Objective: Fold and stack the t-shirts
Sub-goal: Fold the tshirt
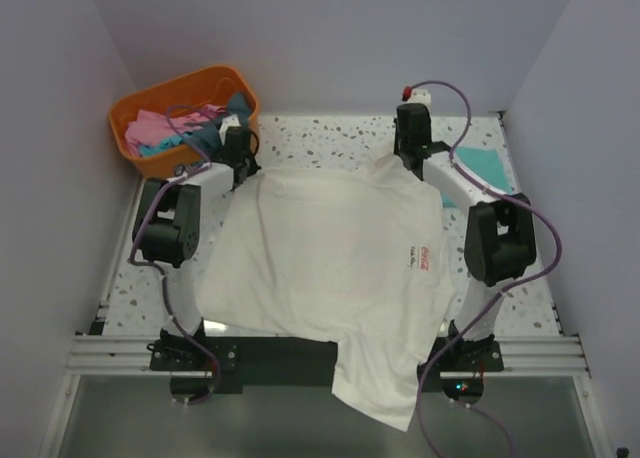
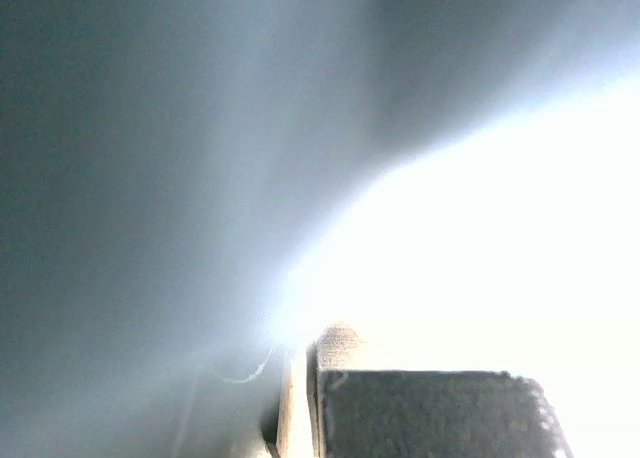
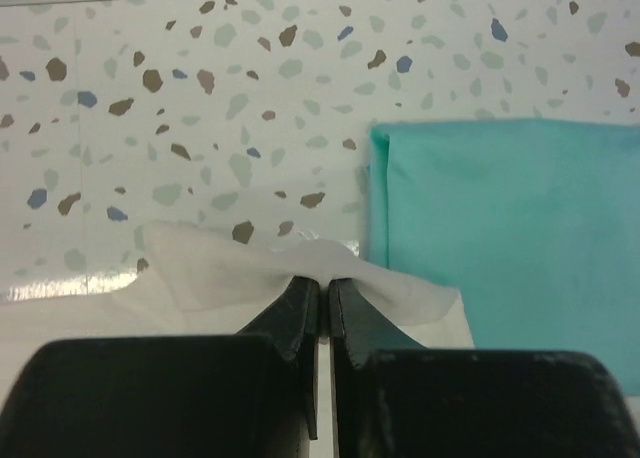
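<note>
Next, my left gripper comes back and releases the shirt's corner over the shirt's basket-side edge (image 1: 236, 218), since that edge lies back toward the metal bar from my gripper.
A cream-white t-shirt (image 1: 330, 268) with a small red print (image 1: 422, 257) lies spread over the table, its lower end hanging past the near edge. My left gripper (image 1: 243, 168) is shut on the shirt's far left corner (image 2: 340, 343); that wrist view is mostly washed out. My right gripper (image 1: 412, 159) is shut on the far right corner (image 3: 325, 278), pinching white cloth. A folded teal-green t-shirt (image 3: 520, 238) lies flat on the table right of the right gripper; it also shows in the top view (image 1: 484, 165). Pink and dark tees (image 1: 165, 130) fill the basket.
An orange plastic basket (image 1: 215, 81) stands at the far left corner. The speckled tabletop (image 1: 320, 138) shows behind the shirt. Walls close in on both sides and the back. The arm bases sit on a metal rail (image 1: 110, 353) at the near edge.
</note>
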